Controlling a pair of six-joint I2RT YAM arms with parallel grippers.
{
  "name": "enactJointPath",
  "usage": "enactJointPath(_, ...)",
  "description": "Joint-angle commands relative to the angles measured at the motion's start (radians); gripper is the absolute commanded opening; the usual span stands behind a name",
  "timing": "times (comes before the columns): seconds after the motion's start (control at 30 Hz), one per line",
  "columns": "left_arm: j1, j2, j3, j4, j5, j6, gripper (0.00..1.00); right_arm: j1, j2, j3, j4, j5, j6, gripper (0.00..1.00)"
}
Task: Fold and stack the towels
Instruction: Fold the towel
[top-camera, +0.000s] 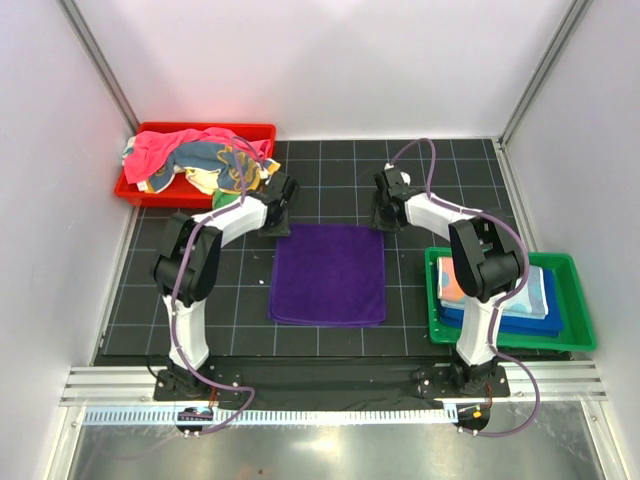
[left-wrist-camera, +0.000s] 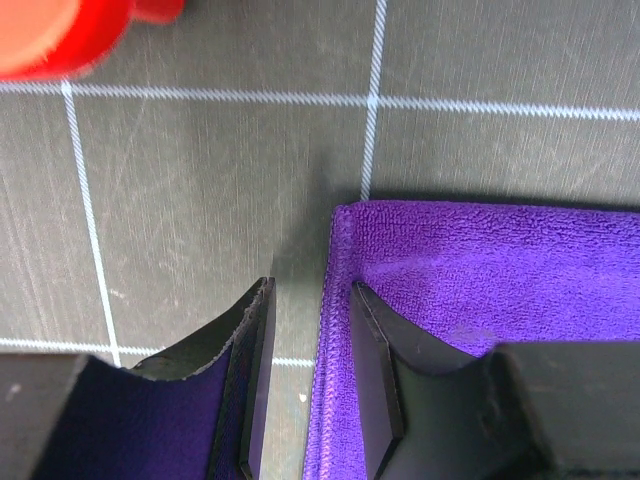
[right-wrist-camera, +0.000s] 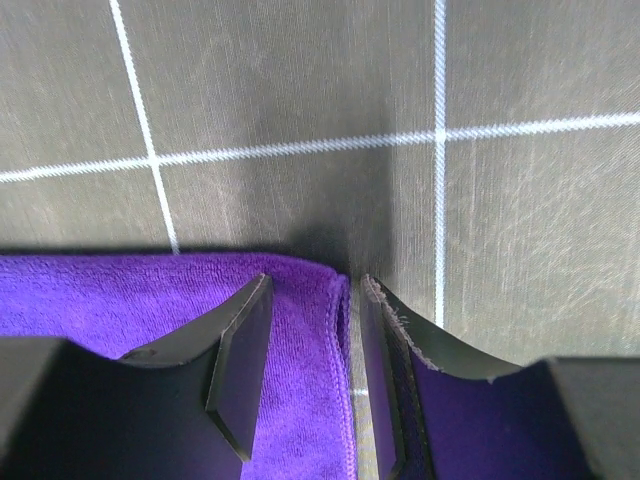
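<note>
I will lift my left gripper slightly and move it outward next, then lower it to close on the towel's corner nearest the red tray (left-wrist-camera: 346, 222), because that corner is farther outward than my fingers.
A purple towel (top-camera: 328, 275) lies flat on the dark gridded mat in the middle. My left gripper (top-camera: 280, 226) is down at its far left corner, open. In the left wrist view the left gripper (left-wrist-camera: 310, 290) straddles the towel's (left-wrist-camera: 500, 270) side hem, one finger on the cloth and one on the mat. My right gripper (top-camera: 385, 224) is at the far right corner, also open. The right wrist view shows the right gripper (right-wrist-camera: 316, 282) astride the towel's (right-wrist-camera: 120, 290) hem in the same way. Neither pair of jaws pinches the cloth.
A red tray (top-camera: 150, 192) at the back left holds a heap of unfolded towels (top-camera: 200, 160), pink and teal-and-yellow. A green tray (top-camera: 580, 300) at the right holds folded towels (top-camera: 505, 295), a blue one under a lighter one. White walls enclose the mat.
</note>
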Motion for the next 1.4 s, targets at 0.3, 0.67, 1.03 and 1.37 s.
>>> enactJointPath(0.3,0.030,-0.030,-0.034,0.177,0.059,0.028,0.39,-0.002,0.013,0.020,0.056,0.068,-0.024,0.45)
enactJointPath(0.67,0.037,-0.102,-0.098,0.269,0.119,0.022,0.39,-0.014,0.022,0.038,0.043,0.054,-0.031,0.44)
enactJointPath(1.03,0.051,-0.064,-0.072,0.289,0.141,0.025,0.40,-0.012,-0.014,0.000,0.064,0.033,-0.022,0.41)
enactJointPath(1.37,0.059,0.000,-0.068,0.332,0.165,0.022,0.40,-0.014,-0.022,0.003,0.050,0.017,-0.024,0.41)
